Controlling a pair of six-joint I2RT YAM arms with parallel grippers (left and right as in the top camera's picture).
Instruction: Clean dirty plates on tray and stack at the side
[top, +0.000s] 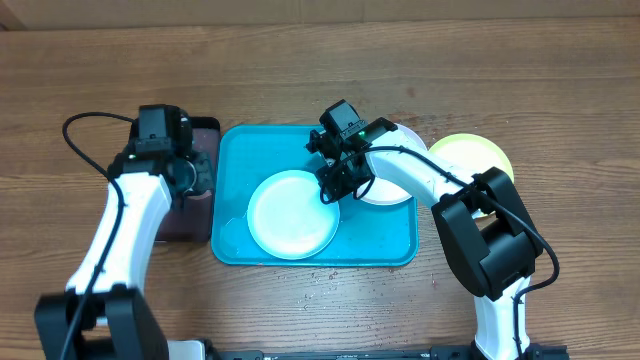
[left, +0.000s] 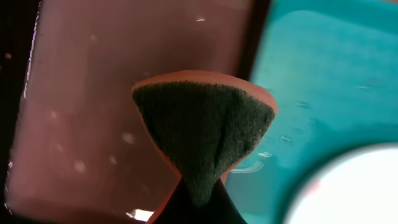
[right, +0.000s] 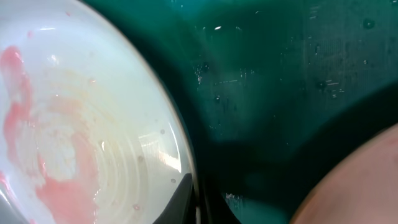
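I will lower the hanging sponge with my left gripper onto the reddish-brown bottom of the dark tray below and let go of it there, away from the pale plate.
The turquoise tray lies in the middle of the table. A pale plate lies in it; in the right wrist view it carries red smears. My right gripper is shut on this plate's right rim, one finger on each side of the edge. A white plate lies under the right arm at the tray's right edge. The yellow-green plate lies on the table to the right of the tray. My left gripper is shut on a sponge.
A smaller dark tray with a reddish-brown floor stands against the turquoise tray's left side, and the sponge hangs over it. Wet drops lie on the turquoise tray's floor. Bare wood surrounds both trays.
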